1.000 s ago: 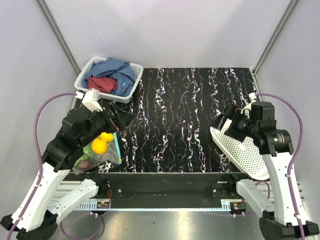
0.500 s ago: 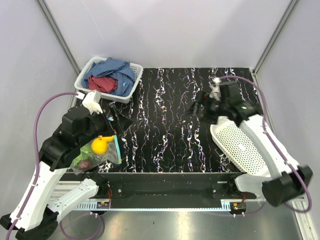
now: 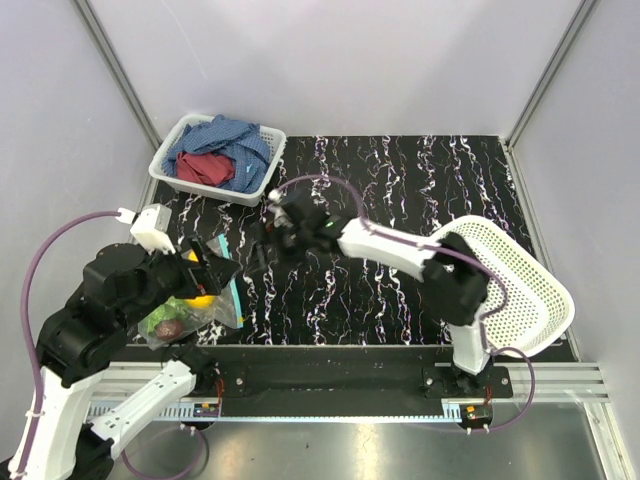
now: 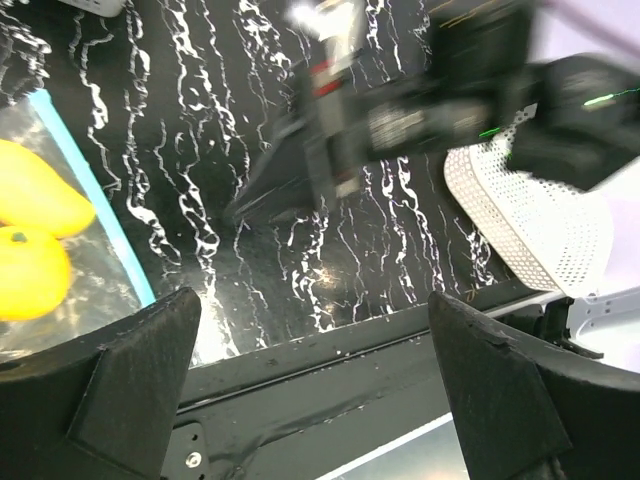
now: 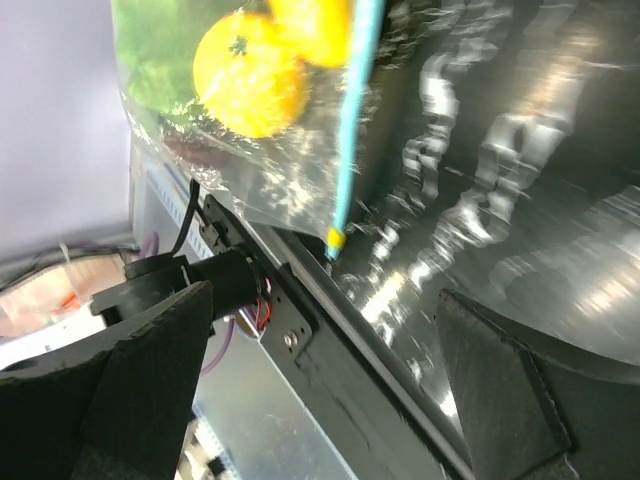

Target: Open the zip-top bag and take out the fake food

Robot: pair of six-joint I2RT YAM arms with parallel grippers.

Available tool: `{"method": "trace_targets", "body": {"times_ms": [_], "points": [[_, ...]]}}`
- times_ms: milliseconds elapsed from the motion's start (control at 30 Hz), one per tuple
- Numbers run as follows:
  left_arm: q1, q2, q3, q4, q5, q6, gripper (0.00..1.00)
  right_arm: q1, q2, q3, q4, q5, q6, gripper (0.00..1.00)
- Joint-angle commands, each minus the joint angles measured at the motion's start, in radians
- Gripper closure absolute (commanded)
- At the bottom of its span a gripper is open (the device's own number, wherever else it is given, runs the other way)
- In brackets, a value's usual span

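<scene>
My right gripper is going to lower next toward the bag and front bar, onto the zip's yellow-tipped near end [image 3: 239,321] [image 5: 336,236], because that end is clear of the lemons.
The zip-top bag [image 3: 185,318] lies at the table's front left corner, its teal zip strip [image 3: 232,290] facing the table's middle. Fake food shows through the plastic: yellow lemons [image 3: 200,288], a green leafy piece [image 5: 160,50] and a dark purple-red piece [image 3: 168,327]. My left gripper [image 3: 213,268] hovers open over the bag's mouth end, nothing between its fingers. My right gripper [image 3: 258,243] has reached across from the right and stands open just right of the strip, apart from it. In the left wrist view the bag [image 4: 90,300] sits at the left. In the right wrist view the strip [image 5: 350,130] runs down from the top.
A white crate [image 3: 262,175] holding blue and red cloths stands at the back left. A white perforated oval basket [image 3: 510,280] sits at the right, behind the right arm's elbow. The table's front rail [image 3: 330,360] runs just below the bag.
The right arm has swung from the right side across the table to the bag's zip strip. The white perforated basket has stayed in place. The left arm drew back slightly. Both grippers stayed open.
</scene>
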Motion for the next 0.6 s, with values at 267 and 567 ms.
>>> {"method": "trace_targets", "body": {"times_ms": [267,567], "points": [[0.005,0.018,0.053,-0.041,0.073,0.08,0.02,0.128,0.28,0.085,0.32,-0.103,0.009,0.15],[0.005,0.05,0.089,-0.052,0.128,0.038,0.02,0.139,0.343,0.03,0.507,-0.186,0.034,0.3]]}}
